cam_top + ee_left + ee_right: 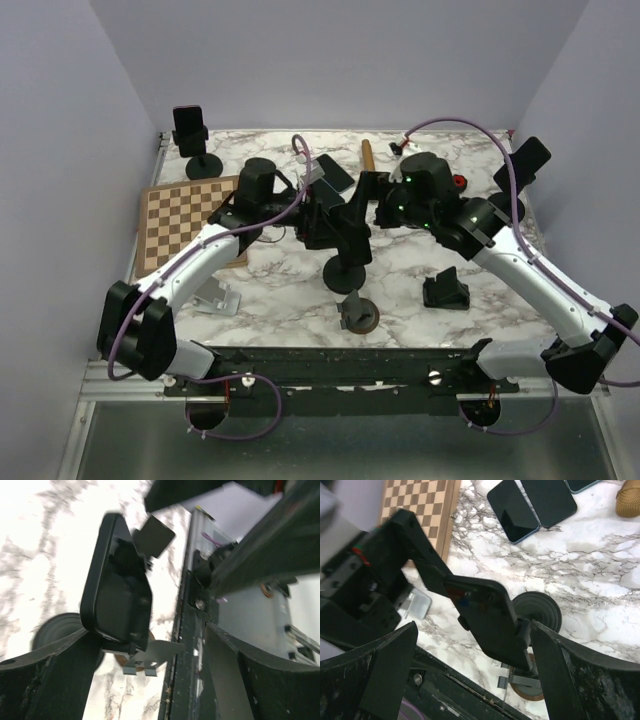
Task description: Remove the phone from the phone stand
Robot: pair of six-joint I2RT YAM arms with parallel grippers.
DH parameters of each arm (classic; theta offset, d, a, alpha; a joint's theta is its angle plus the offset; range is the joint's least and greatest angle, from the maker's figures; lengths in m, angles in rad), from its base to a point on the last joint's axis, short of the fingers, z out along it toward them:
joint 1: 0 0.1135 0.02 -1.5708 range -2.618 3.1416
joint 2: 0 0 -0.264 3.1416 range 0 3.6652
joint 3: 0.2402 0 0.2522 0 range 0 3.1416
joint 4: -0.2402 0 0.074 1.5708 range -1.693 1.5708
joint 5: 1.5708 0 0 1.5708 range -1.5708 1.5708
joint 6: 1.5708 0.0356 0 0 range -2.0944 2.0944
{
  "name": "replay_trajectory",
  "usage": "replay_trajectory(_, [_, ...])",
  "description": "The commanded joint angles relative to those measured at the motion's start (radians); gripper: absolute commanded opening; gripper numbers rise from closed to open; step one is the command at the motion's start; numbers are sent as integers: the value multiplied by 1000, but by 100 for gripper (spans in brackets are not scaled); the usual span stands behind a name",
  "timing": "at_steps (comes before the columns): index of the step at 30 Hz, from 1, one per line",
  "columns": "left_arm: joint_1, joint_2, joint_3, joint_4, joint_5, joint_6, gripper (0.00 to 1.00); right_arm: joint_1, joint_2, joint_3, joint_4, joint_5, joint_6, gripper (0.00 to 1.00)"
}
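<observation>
The phone's upper end (349,214) (477,586) is to the left of my right gripper in the top view and slants between my fingers, so I will move that way and turn.
The black phone (352,228) sits clamped in the phone stand, whose round black base (345,273) rests mid-table. In the left wrist view the phone (117,580) shows its broad face at a slant in its clamp, its lower end close to my left finger (50,680); my left gripper (155,645) is open wide. In the right wrist view the phone (487,622) lies between the fingers of my right gripper (475,630), which is open, with one finger (580,680) next to the clamp. The base (537,611) shows behind it. Both grippers (318,222) (368,200) flank the phone.
A chessboard (185,215) lies at the left. Another stand with a phone (190,135) is at the back left. Flat phones (527,505) lie at the back. A small brown-based stand (358,313), a black stand (445,290) and a metal stand (218,298) sit near the front.
</observation>
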Motion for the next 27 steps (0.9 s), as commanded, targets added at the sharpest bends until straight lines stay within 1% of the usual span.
replay_trajectory(1, [52,-186,43,-71,-253,80,90,156,115,129,-260,480,145,100])
replay_trajectory(3, [73,-252,30,-98,-428,80,91,224,175,197,-327,595,190,100])
replay_trajectory(5, [83,-319,14,-117,-608,93,94,274,232,254,-377,677,220,100])
replay_trajectory(7, [87,-361,7,-135,-709,92,95,296,269,280,-380,707,218,100])
replay_trajectory(11, [89,-402,1,-154,-837,99,95,313,294,280,-303,673,152,100])
replay_trajectory(14, [95,-403,10,-168,-857,98,95,315,323,292,-290,671,131,100])
replay_trajectory(20, [94,-388,20,-168,-804,74,94,326,397,358,-335,738,132,100])
replay_trajectory(23, [94,-380,20,-166,-784,56,94,326,427,386,-348,738,120,91])
replay_trajectory(25, [94,-375,21,-164,-778,52,94,329,438,402,-368,752,126,89])
replay_trajectory(27, [94,-369,21,-166,-777,50,94,333,435,401,-376,764,131,89])
